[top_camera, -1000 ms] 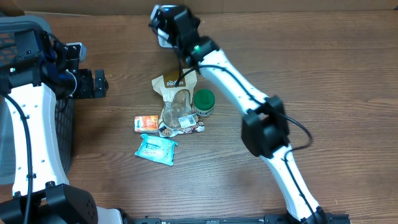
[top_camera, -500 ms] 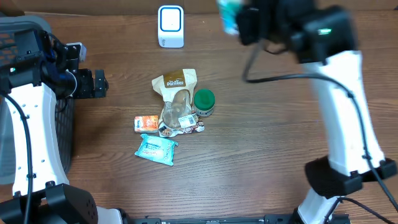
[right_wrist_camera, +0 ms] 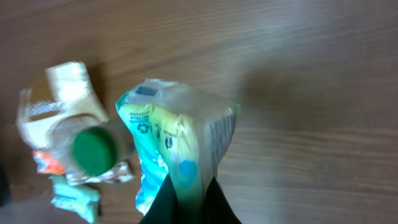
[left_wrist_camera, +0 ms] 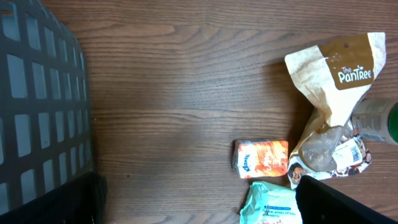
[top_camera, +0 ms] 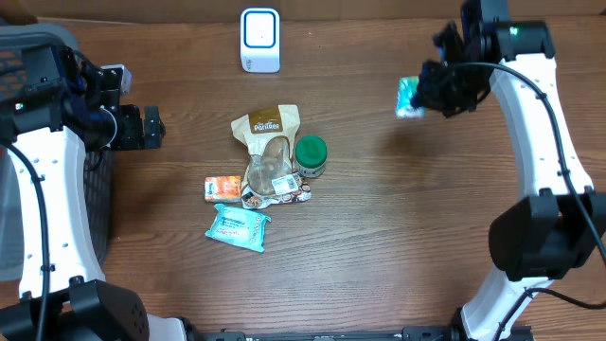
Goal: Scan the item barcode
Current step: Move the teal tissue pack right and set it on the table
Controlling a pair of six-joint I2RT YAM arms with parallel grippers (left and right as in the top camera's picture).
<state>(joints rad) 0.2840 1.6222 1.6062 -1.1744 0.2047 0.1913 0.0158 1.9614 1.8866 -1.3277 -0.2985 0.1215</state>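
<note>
The robot's right gripper will next draw back, lower the packet and release it, since bare wood apart from the pile lies below the gripper and back toward the base.
My right gripper is shut on a teal and yellow plastic packet, held above the table at the far right. In the right wrist view the packet stands on edge between the black fingers of the right gripper, with a striped barcode patch on its right side. The white scanner stands at the back centre, well to the left of the packet. My left gripper is open at the left, its jaws wide apart and empty over bare wood.
A pile lies mid-table: a brown PanTree pouch, a green-lidded jar, an orange tissue pack and a teal wipes pack. A dark mesh basket stands at the left edge.
My right arm has swung from the scanner at the back across to the far right, carrying the packet with it. The left arm and the pile have not moved.
</note>
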